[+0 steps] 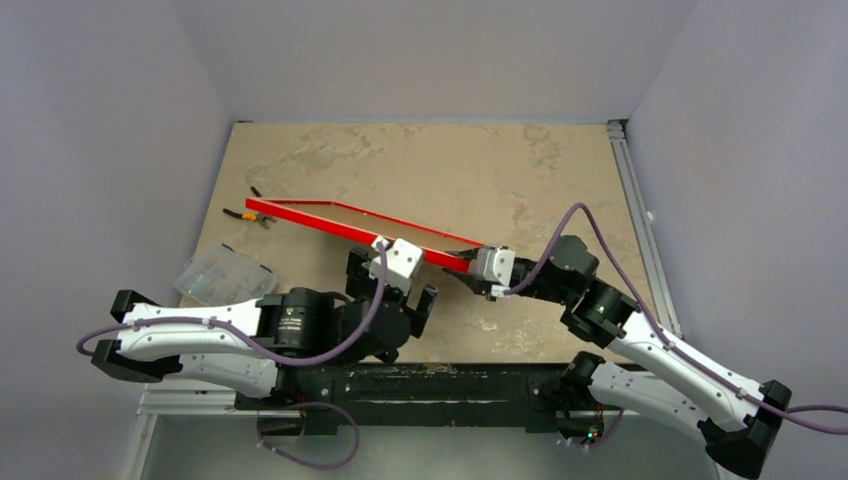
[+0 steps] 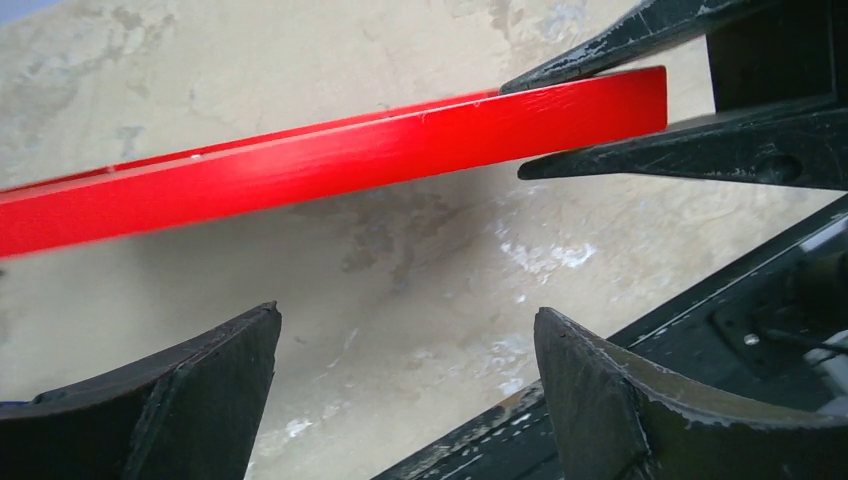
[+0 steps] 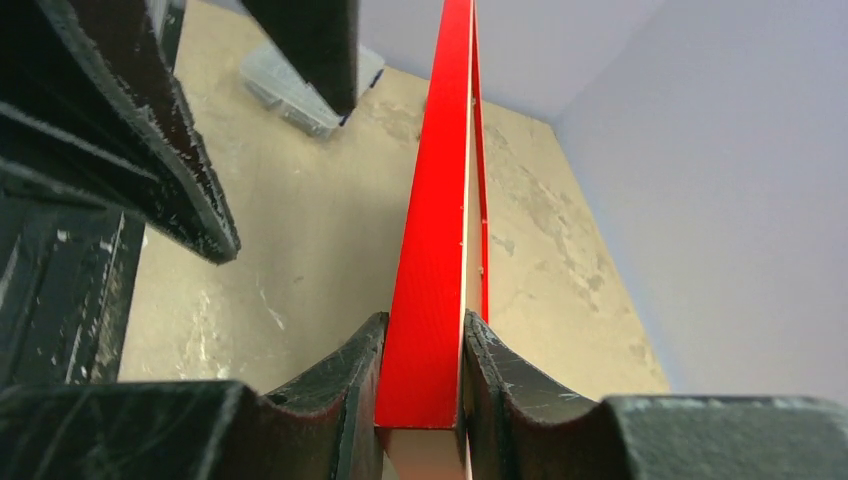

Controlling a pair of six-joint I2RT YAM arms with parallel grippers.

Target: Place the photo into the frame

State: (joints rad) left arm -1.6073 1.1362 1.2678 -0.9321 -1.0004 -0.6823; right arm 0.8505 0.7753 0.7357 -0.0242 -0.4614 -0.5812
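Note:
Next, my right gripper will move outward while turning the red frame (image 1: 350, 225), then lower its corner and release, since the bare tabletop lies below and outward of the gripper.
The red frame (image 1: 350, 225) is tilted, its right corner and its far left corner both raised off the table. My right gripper (image 1: 466, 266) is shut on the raised right corner; in the right wrist view (image 3: 425, 335) both jaws press the red edge (image 3: 435, 200). My left gripper (image 1: 392, 268) is open and empty, just below and short of the frame's near edge (image 2: 330, 165). In the left wrist view its gap (image 2: 407, 312) shows only bare table. The right fingers (image 2: 700, 150) clamp the frame's end there. The photo is out of view.
A clear plastic box (image 1: 220, 275) lies at the near left, also in the right wrist view (image 3: 300, 90). Small pliers (image 1: 250, 214) lie by the frame's far left corner. Grey walls close in left, back and right; a metal rail (image 1: 635, 200) runs along the right edge.

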